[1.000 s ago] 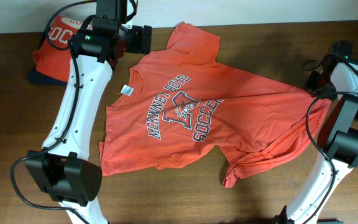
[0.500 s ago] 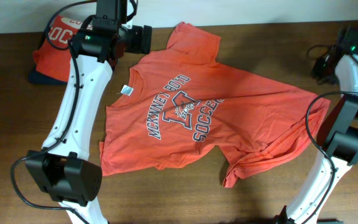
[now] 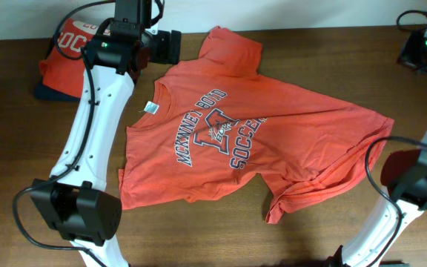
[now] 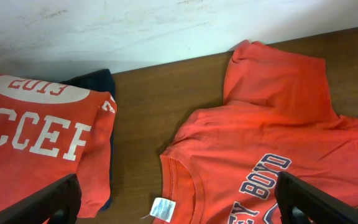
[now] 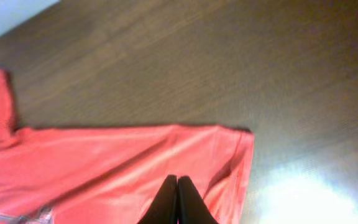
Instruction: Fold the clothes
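The hem's near corner lies bunched, so my right gripper will first go down, back and to the left in the overhead view to open over it.
An orange-red T-shirt [image 3: 228,141] with navy-and-white "SOCCER" lettering lies spread face up mid-table, its lower right hem bunched. Its white neck tag [image 3: 150,108] points left. A second, folded orange-red shirt [image 3: 69,41] with white lettering lies at the far left. My left gripper [image 3: 170,46] hovers open and empty above the spread shirt's collar and far sleeve. In the left wrist view its fingers [image 4: 176,190] flank the collar [image 4: 185,180] and tag [image 4: 161,209]. My right gripper [image 3: 419,52] is raised at the far right. In the right wrist view it [image 5: 177,182] is shut and empty above the hem [image 5: 123,162].
A navy garment [image 3: 50,93] lies under the folded shirt and also shows in the left wrist view [image 4: 101,84]. A white wall [image 4: 166,25] runs along the table's far edge. Bare brown tabletop [image 3: 347,59] lies right of the spread shirt.
My right arm has lifted and swung away from the shirt's right hem toward the far right corner. The left arm and both shirts have not moved.
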`<state>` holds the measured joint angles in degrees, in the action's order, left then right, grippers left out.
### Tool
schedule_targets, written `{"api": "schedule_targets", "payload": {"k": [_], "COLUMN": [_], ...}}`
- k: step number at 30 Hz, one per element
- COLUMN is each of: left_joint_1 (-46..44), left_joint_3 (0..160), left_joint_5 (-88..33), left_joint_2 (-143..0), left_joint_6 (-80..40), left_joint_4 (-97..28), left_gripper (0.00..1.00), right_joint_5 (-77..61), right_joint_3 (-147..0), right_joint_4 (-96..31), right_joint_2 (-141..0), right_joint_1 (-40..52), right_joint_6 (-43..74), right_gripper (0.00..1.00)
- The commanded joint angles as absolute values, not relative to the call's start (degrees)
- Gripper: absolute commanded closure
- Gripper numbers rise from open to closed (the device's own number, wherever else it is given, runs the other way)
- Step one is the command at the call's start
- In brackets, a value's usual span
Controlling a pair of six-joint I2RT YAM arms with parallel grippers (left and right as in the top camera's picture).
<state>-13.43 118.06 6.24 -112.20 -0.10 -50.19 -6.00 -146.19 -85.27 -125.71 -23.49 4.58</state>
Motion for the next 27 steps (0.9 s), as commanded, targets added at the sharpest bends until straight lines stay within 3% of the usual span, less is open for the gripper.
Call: {"api": "schedule_targets", "payload": {"k": [1, 7, 13, 18, 27], "left_joint_1": [-13.3, -13.3, -13.3, -13.3, -13.3], "left_joint_3": [118.0, 118.0, 118.0, 118.0, 118.0], "left_joint_5": [6.3, 6.3, 6.3, 6.3, 6.3], "left_joint_2": [-112.5, -112.5, -112.5, -112.5, -112.5], "left_joint_6": [-0.6, -0.7, -0.6, -0.6, -0.7], "left_joint_4": [-50.3, -50.3, -50.3, -50.2, -50.3], "left_gripper": [0.01, 0.01, 0.01, 0.01, 0.01], "right_joint_5": [-7.1, -7.1, -8.7, -8.2, -7.9], "right_joint_3": [-147.5, -147.5, -144.6, -131.2, -92.3], "right_joint_4": [-88.7, -96.9, -97.3, -97.3, -90.6], "right_joint_2": [-121.6, -117.4, -109.5, -96.3, -82.0], "right_joint_1": [-23.6, -23.5, -21.4, -12.9, 5.1], "right_joint_6": [5.7, 5.7, 6.5, 9.3, 18.5], "right_gripper": [0.96, 0.96, 0.96, 0.96, 0.96]}}
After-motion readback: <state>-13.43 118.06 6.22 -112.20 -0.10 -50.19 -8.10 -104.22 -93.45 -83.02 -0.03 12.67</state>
